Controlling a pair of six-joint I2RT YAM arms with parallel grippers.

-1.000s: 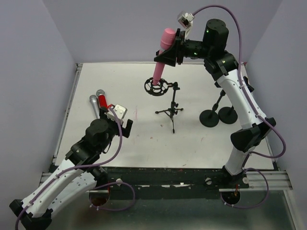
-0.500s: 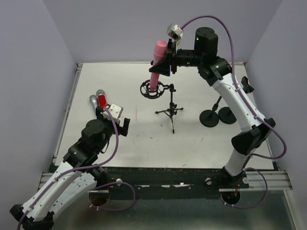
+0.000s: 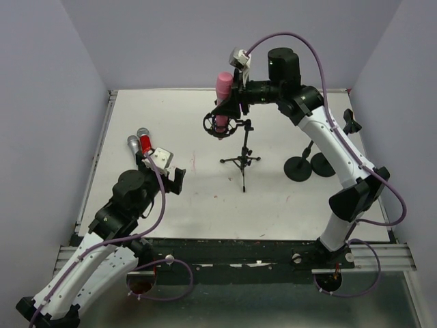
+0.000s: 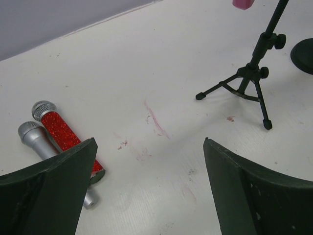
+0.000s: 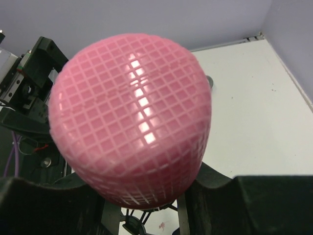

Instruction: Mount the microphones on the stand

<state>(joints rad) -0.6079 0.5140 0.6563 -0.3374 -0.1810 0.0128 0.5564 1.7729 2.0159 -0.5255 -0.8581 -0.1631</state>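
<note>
The bare part of the tripod's upper pole (image 3: 245, 140) (image 4: 277, 18) is to the right in the top view and outward, so my left gripper will swing that way onto it next.
My right gripper (image 3: 229, 102) is shut on the pink microphone (image 3: 223, 93) and holds it upright, its lower end inside the black ring mount (image 3: 218, 126) of the tripod stand (image 3: 244, 157). In the right wrist view the pink mesh head (image 5: 132, 117) fills the frame between my fingers. The red microphone (image 3: 145, 142) with a silver head and the silver-grey microphone (image 3: 134, 148) lie side by side at the left; both show in the left wrist view, red (image 4: 63, 136) and silver-grey (image 4: 39, 142). My left gripper (image 3: 179, 179) is open and empty, just right of them.
Two black round-base stands (image 3: 311, 164) stand at the right under the right arm. The tripod's legs (image 4: 244, 88) spread on the white table at centre. Grey walls close the table at the back and both sides.
My right gripper has moved left and down with the pink microphone, bringing its lower end into the ring mount. The left arm has barely shifted.
</note>
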